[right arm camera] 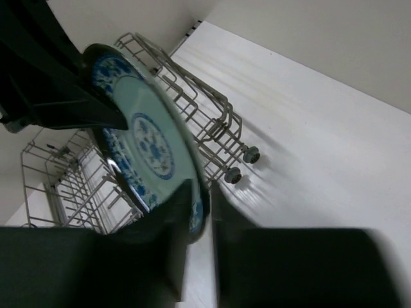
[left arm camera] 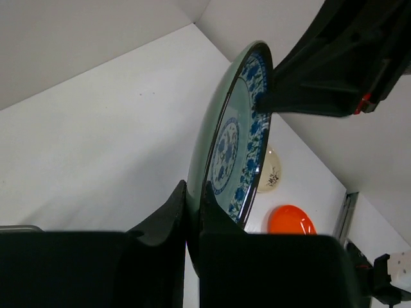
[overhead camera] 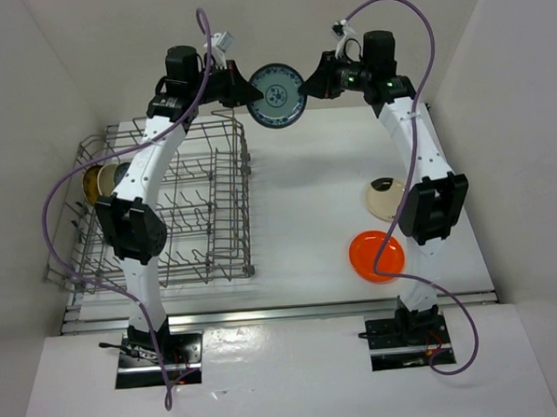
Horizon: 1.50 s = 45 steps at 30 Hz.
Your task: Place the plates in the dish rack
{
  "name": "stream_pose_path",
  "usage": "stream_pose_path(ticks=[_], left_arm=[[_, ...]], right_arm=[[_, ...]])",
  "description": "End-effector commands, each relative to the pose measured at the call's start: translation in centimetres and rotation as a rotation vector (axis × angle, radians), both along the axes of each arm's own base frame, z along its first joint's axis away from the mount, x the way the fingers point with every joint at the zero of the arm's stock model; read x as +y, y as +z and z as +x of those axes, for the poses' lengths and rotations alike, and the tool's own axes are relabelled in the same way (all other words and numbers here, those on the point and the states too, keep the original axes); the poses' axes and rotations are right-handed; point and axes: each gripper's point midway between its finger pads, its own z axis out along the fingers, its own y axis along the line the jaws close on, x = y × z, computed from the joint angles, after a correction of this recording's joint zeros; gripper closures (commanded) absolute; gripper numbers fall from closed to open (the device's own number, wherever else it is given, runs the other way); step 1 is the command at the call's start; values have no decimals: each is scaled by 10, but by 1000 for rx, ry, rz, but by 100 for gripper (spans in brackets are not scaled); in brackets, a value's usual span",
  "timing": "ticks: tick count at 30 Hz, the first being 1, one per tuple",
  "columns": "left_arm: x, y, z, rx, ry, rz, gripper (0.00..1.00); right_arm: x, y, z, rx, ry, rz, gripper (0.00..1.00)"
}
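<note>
My left gripper will next move this plate to its left in the top view, lower it into the rack (overhead camera: 180, 209) space below, beside the standing plates, and let go.
A blue-green patterned plate (overhead camera: 277, 95) (left arm camera: 234, 138) (right arm camera: 151, 138) hangs on edge in the air beyond the far right corner of the dish rack (overhead camera: 180, 209) (right arm camera: 205, 115), between both grippers. My left gripper (overhead camera: 251, 90) (left arm camera: 194, 189) is shut on the plate's left rim. My right gripper (overhead camera: 307, 84) (right arm camera: 202, 189) straddles the opposite rim, its jaws slightly parted with a thin gap beside the rim. A cream plate (overhead camera: 385, 198) (left arm camera: 271, 172) and an orange plate (overhead camera: 376, 256) (left arm camera: 292, 220) lie flat on the table at the right.
A brown-yellow plate (overhead camera: 95, 183) stands at the rack's left end, with another plate partly hidden behind my left arm beside it. White walls close in on the left, right and back. The rack's small wheels (right arm camera: 243, 163) rest on the white tabletop.
</note>
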Motion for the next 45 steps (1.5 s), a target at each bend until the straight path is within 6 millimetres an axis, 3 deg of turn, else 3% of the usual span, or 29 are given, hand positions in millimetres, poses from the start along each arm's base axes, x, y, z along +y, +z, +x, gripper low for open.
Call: stream_pose_path(ticks=[1, 2, 3, 4, 5, 6, 7, 8, 9, 10, 12, 13, 15, 16, 18, 19, 21, 27, 30, 31, 36, 41, 43, 45], left_arm=[[7, 28, 1, -109, 43, 23, 100], [12, 33, 2, -111, 53, 15, 100], [24, 39, 4, -105, 80, 1, 100], [36, 54, 2, -126, 103, -12, 100], [51, 62, 4, -128, 134, -23, 100], [90, 71, 8, -132, 182, -37, 100], [113, 72, 9, -119, 216, -45, 100], [138, 86, 1, -130, 257, -53, 100], [163, 86, -3, -109, 306, -48, 100], [212, 76, -2, -97, 408, -10, 100], [260, 73, -19, -61, 588, 77, 100], [280, 63, -25, -59, 650, 163, 100], [309, 52, -41, -20, 803, 288, 100], [317, 23, -49, 52, 827, 351, 100], [338, 2, -63, 115, 936, 425, 100], [342, -13, -74, 149, 945, 469, 100], [349, -34, -85, 212, 962, 528, 100], [366, -82, -108, 350, 981, 680, 100], [376, -89, -118, 354, 997, 756, 100], [379, -82, -119, 329, 1008, 775, 100], [381, -96, -125, 316, 919, 879, 100], [376, -129, -118, 380, 864, 865, 100], [374, -142, -117, 406, 841, 864, 100], [372, -156, -117, 441, 823, 857, 100]], right_arm=[[11, 26, -15, -52, 56, 41, 69], [10, 26, -13, -52, 44, 38, 50], [8, 25, -13, -58, 32, 30, 7], [1, 21, -11, -54, 10, 19, 0], [-1, 20, -11, -58, -4, 9, 0], [-17, 18, -4, -62, -62, -7, 0], [-27, 17, -4, -73, -95, -28, 0], [-36, 16, -2, -69, -137, -38, 0], [-47, 15, 2, -81, -184, -55, 0], [-70, 17, 8, -87, -288, -78, 0], [-93, -11, 17, -15, -393, -96, 0], [-108, -18, 23, 16, -462, -94, 0], [-121, -38, 27, 90, -528, -104, 0], [-123, -54, 33, 150, -561, -95, 0], [-127, -67, 39, 208, -595, -100, 0], [-130, -85, 46, 258, -626, -109, 0], [-136, -92, 51, 307, -667, -122, 0], [-183, -137, 54, 528, -887, -93, 0], [-194, -153, 43, 598, -886, -53, 0], [-200, -158, 43, 605, -898, -52, 0], [-211, -180, 29, 659, -962, -112, 0], [-224, -202, 12, 736, -1005, -143, 0], [-224, -202, 8, 735, -1005, -143, 0], [-237, -201, -2, 734, -1038, -156, 0]])
